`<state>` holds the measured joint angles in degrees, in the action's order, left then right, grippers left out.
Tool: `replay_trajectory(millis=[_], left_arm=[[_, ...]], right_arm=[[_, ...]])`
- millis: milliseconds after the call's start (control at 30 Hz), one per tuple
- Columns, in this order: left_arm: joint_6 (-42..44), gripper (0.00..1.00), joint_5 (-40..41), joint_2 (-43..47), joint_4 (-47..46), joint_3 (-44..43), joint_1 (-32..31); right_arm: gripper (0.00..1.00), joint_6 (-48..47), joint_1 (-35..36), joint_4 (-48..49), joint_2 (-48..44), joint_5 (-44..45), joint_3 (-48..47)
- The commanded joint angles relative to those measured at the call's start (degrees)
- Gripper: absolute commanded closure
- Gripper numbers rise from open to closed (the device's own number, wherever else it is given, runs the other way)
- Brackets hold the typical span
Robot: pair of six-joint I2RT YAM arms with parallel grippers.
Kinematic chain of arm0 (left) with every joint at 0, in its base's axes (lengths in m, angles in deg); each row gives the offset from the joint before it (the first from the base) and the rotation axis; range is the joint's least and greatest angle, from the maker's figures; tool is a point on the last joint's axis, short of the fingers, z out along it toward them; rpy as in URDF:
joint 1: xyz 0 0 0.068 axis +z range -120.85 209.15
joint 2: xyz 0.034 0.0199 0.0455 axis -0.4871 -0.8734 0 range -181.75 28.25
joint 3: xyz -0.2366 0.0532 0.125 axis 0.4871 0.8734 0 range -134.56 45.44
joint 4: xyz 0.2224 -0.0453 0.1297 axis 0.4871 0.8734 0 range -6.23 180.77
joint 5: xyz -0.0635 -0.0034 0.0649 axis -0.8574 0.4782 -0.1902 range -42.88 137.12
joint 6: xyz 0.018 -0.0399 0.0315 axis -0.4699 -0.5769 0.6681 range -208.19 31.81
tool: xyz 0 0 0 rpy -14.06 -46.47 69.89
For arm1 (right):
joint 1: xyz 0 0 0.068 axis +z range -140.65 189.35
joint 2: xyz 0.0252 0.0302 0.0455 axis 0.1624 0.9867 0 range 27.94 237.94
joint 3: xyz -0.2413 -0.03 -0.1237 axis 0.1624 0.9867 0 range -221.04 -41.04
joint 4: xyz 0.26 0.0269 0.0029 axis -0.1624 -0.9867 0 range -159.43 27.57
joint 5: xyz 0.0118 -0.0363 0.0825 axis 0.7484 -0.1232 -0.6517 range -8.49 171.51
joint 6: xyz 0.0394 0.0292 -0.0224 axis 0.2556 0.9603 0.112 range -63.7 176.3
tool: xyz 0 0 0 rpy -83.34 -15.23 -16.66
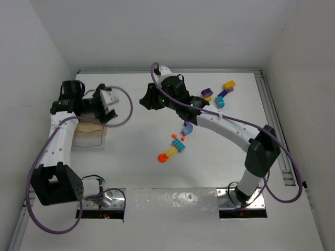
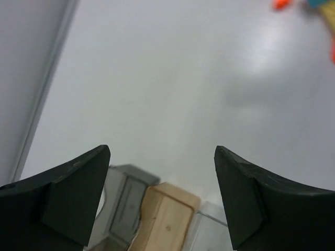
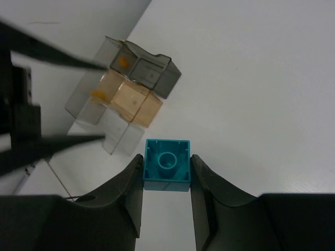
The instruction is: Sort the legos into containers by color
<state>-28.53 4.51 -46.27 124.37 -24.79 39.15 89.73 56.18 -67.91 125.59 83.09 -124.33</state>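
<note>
My left gripper should next move gently to the right in the top view and around the teal lego brick (image 3: 167, 167), because my right gripper holds it on that side.
My right gripper (image 3: 167, 157) is shut on a teal lego brick (image 3: 167, 167), its hollow underside facing the camera, held above the table. In the top view this gripper (image 1: 144, 100) hangs over the table's middle, right of the container. The clear divided container (image 1: 89, 135) sits at the left; in the right wrist view (image 3: 123, 97) it holds small orange pieces (image 3: 123, 61) in two compartments. My left gripper (image 2: 162, 151) is open and empty, just above the container (image 2: 157, 214). In the top view the left gripper (image 1: 107, 110) is at the container's far edge.
Loose legos lie right of centre: an orange piece (image 1: 163, 157), a yellow and teal cluster (image 1: 177, 148), a purple brick (image 1: 187, 127), and farther back purple (image 1: 207, 93), teal (image 1: 221, 101) and yellow (image 1: 229, 84) bricks. White walls enclose the table.
</note>
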Motion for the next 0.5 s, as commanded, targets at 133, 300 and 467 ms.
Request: replay_trajectory(millis=[133,300,467], left_arm=[[46.3,0.27,-24.9,3.2,19.9,3.4,0.2],[53.1,0.29,-28.0,3.3,21.0,2.3,-1.6],[43.6,0.39,-27.3,3.6,13.2,3.3,-3.2]], right_arm=[[1.0,5.5,0.7,2.8,2.9,-7.9,-4.0],[1.0,6.8,2.7,5.2,2.6,-7.7,-3.1],[1.0,8.7,4.8,7.1,5.6,-8.0,-5.5]])
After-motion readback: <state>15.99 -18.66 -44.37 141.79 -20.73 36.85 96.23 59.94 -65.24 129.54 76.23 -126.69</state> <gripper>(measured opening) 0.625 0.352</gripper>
